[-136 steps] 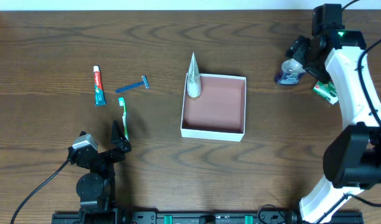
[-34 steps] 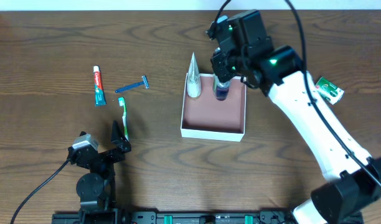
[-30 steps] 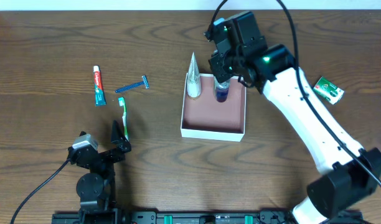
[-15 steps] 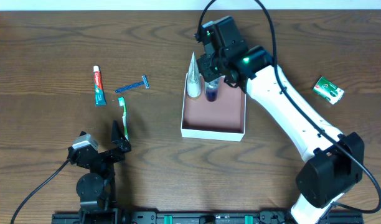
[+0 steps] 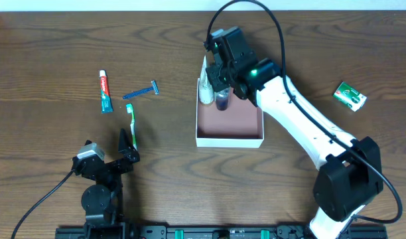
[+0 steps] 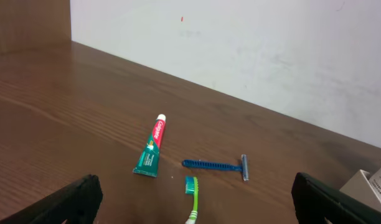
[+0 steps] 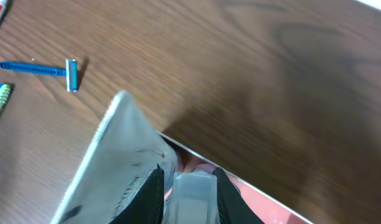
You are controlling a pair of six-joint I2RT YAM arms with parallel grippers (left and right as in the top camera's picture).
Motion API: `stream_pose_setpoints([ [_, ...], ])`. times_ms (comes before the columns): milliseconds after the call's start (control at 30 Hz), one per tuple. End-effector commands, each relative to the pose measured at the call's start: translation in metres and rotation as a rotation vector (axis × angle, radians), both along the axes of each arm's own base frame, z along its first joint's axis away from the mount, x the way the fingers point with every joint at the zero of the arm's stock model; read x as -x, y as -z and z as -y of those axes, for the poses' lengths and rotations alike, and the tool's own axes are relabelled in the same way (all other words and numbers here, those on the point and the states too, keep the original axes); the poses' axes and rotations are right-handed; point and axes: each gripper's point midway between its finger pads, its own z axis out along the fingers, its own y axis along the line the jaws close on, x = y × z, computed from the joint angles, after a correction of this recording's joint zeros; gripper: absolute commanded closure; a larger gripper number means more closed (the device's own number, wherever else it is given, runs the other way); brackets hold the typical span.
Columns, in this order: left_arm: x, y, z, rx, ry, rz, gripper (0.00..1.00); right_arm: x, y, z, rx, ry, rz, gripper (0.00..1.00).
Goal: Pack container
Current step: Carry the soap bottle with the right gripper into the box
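Observation:
My right gripper needs to lower the capped bottle next to the white tube (image 5: 205,89) and then let it go inside the container.
The container (image 5: 229,141), a shallow white-walled box with a pinkish floor, sits mid-table. My right gripper (image 5: 221,85) is over its back left corner, shut on a small clear-capped bottle (image 5: 221,101) with a dark blue lower part. In the right wrist view the black fingers (image 7: 150,194) clamp the bottle's cap (image 7: 193,198) just inside the container's wall (image 7: 259,194). A white cone-shaped tube (image 5: 205,89) (image 7: 112,165) stands right beside the bottle, against the left finger. My left gripper (image 5: 128,142) rests open near the front left, nothing between its fingers (image 6: 69,202).
Left of the container lie a toothpaste tube (image 5: 105,91) (image 6: 150,154), a blue razor (image 5: 140,91) (image 6: 215,165) and a green toothbrush (image 5: 131,119) (image 6: 192,200). A small green packet (image 5: 349,95) lies at the far right. A white wall runs behind the table.
The right arm has carried the bottle leftward from the right of the table to the container's back left corner beside the white tube. The left arm has not moved.

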Motion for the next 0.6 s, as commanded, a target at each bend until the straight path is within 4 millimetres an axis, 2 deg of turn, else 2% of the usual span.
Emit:
stream_pose_setpoints([
  [0,0.0011,0.0184,-0.0031,-0.015,-0.014,-0.056,0.02,-0.0003,0.0047,-0.0023,-0.005,0.011,0.01,0.99],
  [367,0.0011,0.0184,-0.0031,-0.015,-0.014,-0.056,0.02,-0.0045,0.0129,-0.0049,-0.023,0.01,0.039,0.98],
  [400,0.0011,0.0184,-0.0031,-0.015,-0.014,-0.056,0.02,-0.0044,0.0131,-0.0048,-0.023,0.01,0.038,0.95],
  [467,0.0011,0.0184,-0.0031,-0.015,-0.014,-0.056,0.02,-0.0042,0.0136,-0.0047,-0.023,0.01,0.038,0.84],
  [500,0.0011,0.0184,-0.0031,-0.015,-0.014,-0.056,0.02,-0.0041,0.0138,-0.0047,-0.022,0.01,0.038,0.75],
  [567,0.0011,0.0184,-0.0031,-0.015,-0.014,-0.056,0.02,-0.0043,0.0138,-0.0045,-0.022,0.011,0.038,0.67],
])
